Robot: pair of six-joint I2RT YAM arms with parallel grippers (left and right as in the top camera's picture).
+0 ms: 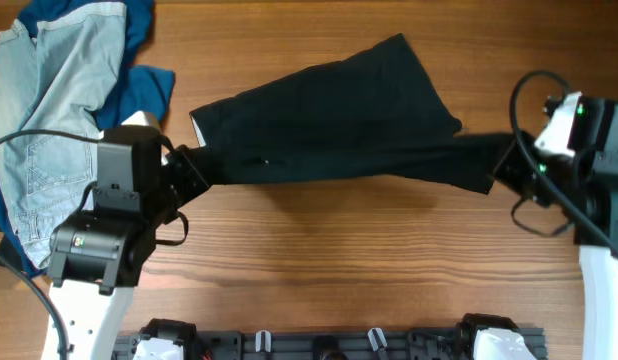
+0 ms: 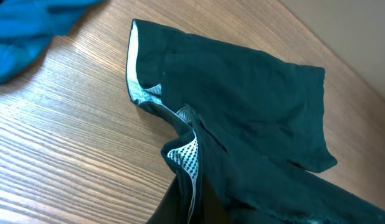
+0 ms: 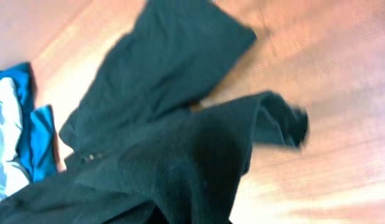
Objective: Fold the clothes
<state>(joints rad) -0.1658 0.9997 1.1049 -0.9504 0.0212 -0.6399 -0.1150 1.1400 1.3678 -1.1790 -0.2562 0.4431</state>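
Note:
The far waistband corner (image 1: pixel 211 113) (image 2: pixel 146 38) lies flat, outward of the left gripper and below it, so the gripper will carry the held edge of the shorts outward, lower it at that corner and release.
A pair of dark shorts (image 1: pixel 339 125) lies stretched across the middle of the wooden table. My left gripper (image 1: pixel 194 165) is shut on its waistband end at the left; the left wrist view shows the white checked lining (image 2: pixel 186 155) at the jaws. My right gripper (image 1: pixel 507 160) is shut on the leg end at the right, and the cloth (image 3: pixel 180 155) hides the fingers in the right wrist view. The other leg (image 1: pixel 389 70) lies spread toward the far side.
A heap of clothes sits at the far left: light denim jeans (image 1: pixel 49 100) over a blue garment (image 1: pixel 144 85). The blue garment also shows in the left wrist view (image 2: pixel 30 31). The table's front edge holds the arm bases (image 1: pixel 319 345).

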